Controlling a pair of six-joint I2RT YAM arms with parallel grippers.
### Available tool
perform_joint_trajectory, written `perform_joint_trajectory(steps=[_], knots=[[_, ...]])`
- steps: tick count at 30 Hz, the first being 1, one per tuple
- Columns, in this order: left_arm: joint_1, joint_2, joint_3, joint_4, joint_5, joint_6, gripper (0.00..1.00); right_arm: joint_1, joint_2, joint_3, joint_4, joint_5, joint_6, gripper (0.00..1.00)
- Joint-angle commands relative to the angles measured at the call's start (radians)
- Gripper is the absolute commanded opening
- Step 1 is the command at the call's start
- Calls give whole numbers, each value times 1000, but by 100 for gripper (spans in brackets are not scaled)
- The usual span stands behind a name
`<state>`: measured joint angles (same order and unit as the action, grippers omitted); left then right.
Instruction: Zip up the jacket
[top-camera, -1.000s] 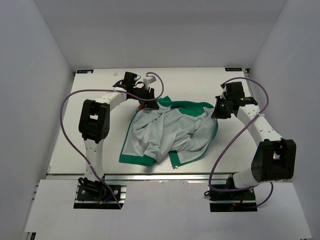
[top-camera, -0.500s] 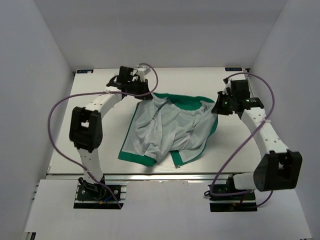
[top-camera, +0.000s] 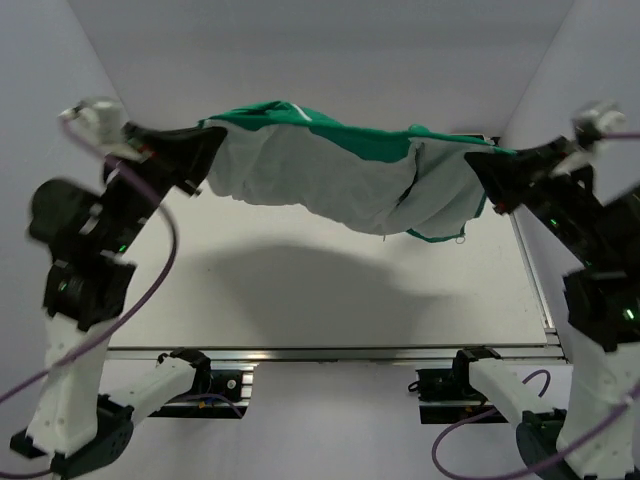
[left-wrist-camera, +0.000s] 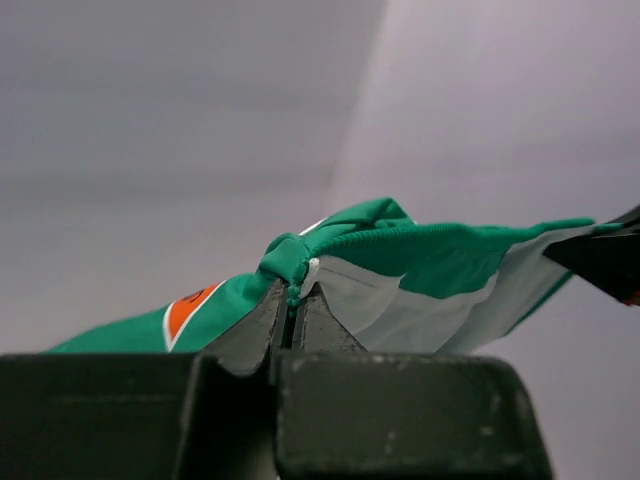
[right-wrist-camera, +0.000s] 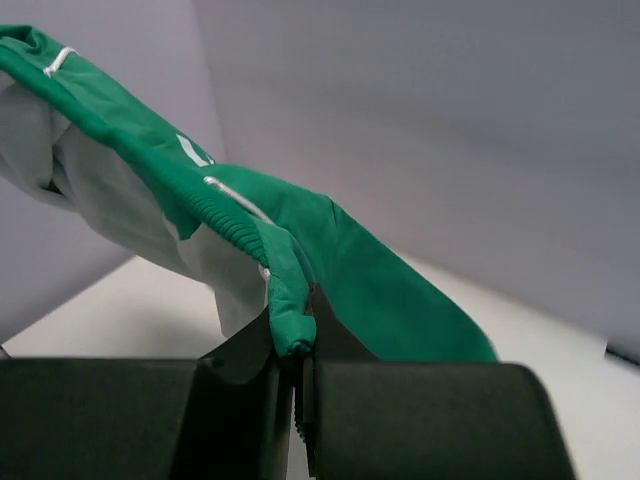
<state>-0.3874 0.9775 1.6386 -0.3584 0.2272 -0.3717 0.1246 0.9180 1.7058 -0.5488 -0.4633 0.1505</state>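
Next, my left gripper will lower the jacket's held upper edge across onto the white table's far middle, below and to the gripper's right in the top view, and release it.
The green jacket (top-camera: 350, 170) hangs in the air, stretched between both grippers, its light grey lining facing the camera. My left gripper (top-camera: 205, 150) is shut on its left end; in the left wrist view (left-wrist-camera: 292, 300) the jaws pinch a bunched green edge, with the orange patch (left-wrist-camera: 188, 310) beside them. My right gripper (top-camera: 478, 162) is shut on its right end; in the right wrist view (right-wrist-camera: 297, 345) the jaws pinch a folded green ribbed edge. A small zipper pull (top-camera: 460, 239) dangles under the jacket's right part.
The white table (top-camera: 330, 290) lies below the hanging jacket, with the jacket's shadow on it. White walls close in at the back and both sides. The arms' bases (top-camera: 210, 380) sit at the near edge.
Both arms have lifted high and apart, taking the jacket off the table. It was crumpled on the table before and now hangs stretched between the grippers.
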Motion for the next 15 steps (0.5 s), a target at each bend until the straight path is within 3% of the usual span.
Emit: perform_joint_trajectory(steps=[1, 9, 15], knots=[[2, -78, 7, 30, 67, -107, 0, -3, -80, 100, 21, -100, -5, 0], [13, -73, 93, -59, 40, -130, 0, -3, -84, 131, 23, -69, 60, 0], [13, -5, 1, -89, -169, -122, 0, -5, 41, -15, 49, 44, 57, 0]])
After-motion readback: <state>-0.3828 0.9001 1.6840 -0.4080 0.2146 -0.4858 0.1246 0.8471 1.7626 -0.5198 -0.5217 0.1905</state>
